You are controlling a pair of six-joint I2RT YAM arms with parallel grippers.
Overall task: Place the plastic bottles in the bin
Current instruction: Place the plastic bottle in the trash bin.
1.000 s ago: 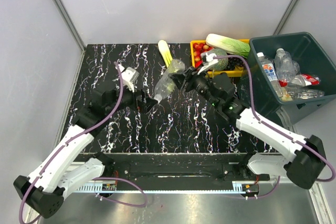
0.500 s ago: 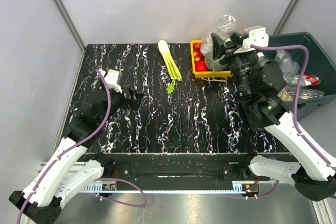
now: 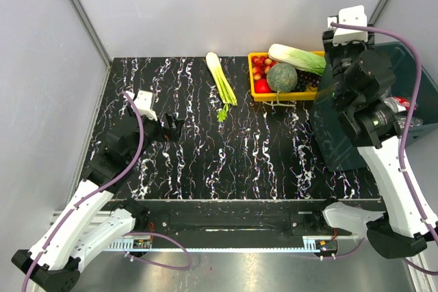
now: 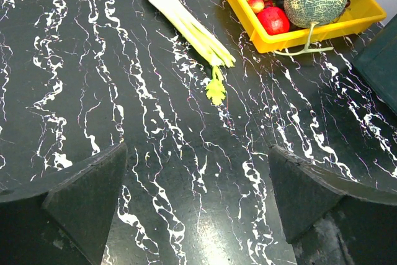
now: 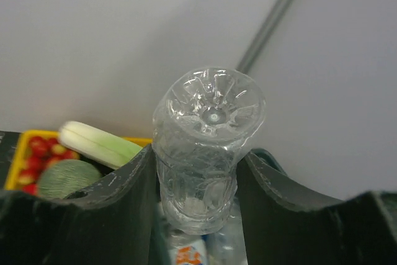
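Observation:
The bin's inside lies to the right in the top view, so my right gripper will carry the bottle over its opening and release.
My right gripper (image 5: 197,159) is shut on a clear plastic bottle (image 5: 208,122), whose ribbed base points up and towards the wrist camera. In the top view my right wrist (image 3: 352,66) is raised over the left end of the dark teal bin (image 3: 335,143), and it hides the held bottle there. Other bottles (image 3: 405,104) lie in the bin below the held one (image 5: 186,256), and a few show beside the arm. My left gripper (image 3: 171,128) is open and empty, low over the left of the black marbled table. Its fingers (image 4: 80,197) stand wide apart.
A yellow tray (image 3: 254,88) at the back holds a round melon (image 3: 281,77), red fruits and a pale cabbage (image 3: 298,58). It stands just left of the bin. Celery stalks (image 3: 220,80) lie on the table left of the tray, and also show in the left wrist view (image 4: 192,29).
My right arm lifted the clear bottle from mid-table and carried it right, to above the bin. My left gripper drew back to the left, empty.

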